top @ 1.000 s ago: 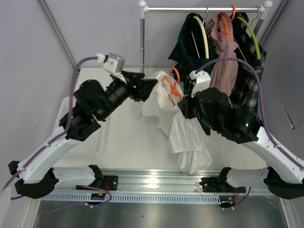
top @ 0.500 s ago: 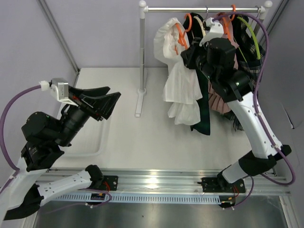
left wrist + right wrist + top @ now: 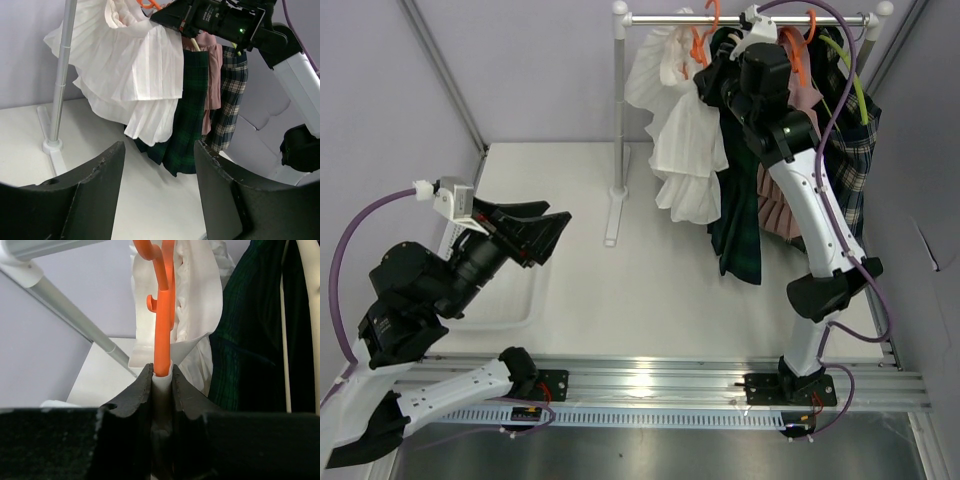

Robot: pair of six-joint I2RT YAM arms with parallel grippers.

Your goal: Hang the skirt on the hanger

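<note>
My right gripper lowers the orange hanger a little next, then rests the hanger's hook onto the clothes bar [image 3: 670,19] before it opens.
The white pleated skirt [image 3: 682,150] hangs on an orange hanger [image 3: 701,42] up at the clothes rail [image 3: 670,19]. My right gripper [image 3: 712,80] is shut on the hanger's orange stem [image 3: 162,330], with a fold of white cloth [image 3: 200,295] pinched in as well; the jaws meet round it [image 3: 161,373]. The hook reaches the rail, but whether it rests on it I cannot tell. My left gripper [image 3: 552,220] stands open and empty, at the left and well away from the skirt [image 3: 135,75], its fingers wide apart [image 3: 159,150].
Other garments hang on the same rail: a dark green skirt [image 3: 735,220], a pink one [image 3: 782,205] and a plaid one [image 3: 850,170]. The rail's pole [image 3: 618,100] and foot [image 3: 612,215] stand mid-table. A white tray [image 3: 520,305] lies under my left arm.
My right arm has raised the hanger and skirt from over the table up to the rail. My left gripper has drawn back from the skirt to the left.
</note>
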